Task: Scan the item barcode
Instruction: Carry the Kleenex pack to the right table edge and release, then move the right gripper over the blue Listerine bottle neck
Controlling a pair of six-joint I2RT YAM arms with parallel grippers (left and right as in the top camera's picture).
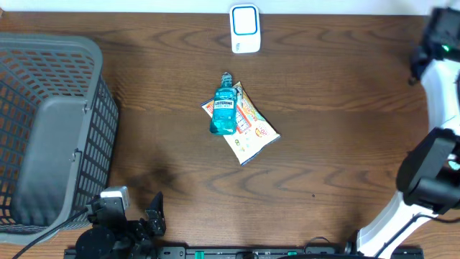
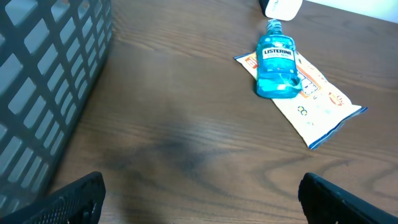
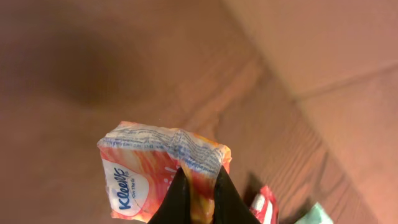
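The Kleenex pack still hangs above the surface. My right gripper moves down toward the bare wood beside the red and white item next and releases the pack.
In the right wrist view my right gripper is shut on the top edge of an orange Kleenex tissue pack, which hangs above a brown surface. A white barcode scanner with a blue face stands at the table's far edge. My left gripper is open and empty, low over the table near its front left. A blue Listerine bottle lies on a flat white and orange packet mid-table, well ahead of the left gripper. The right gripper itself does not show in the overhead view.
A large grey mesh basket fills the table's left side, close beside the left gripper. The right arm stands along the right edge. Below the held pack lie a red and white item and a green one.
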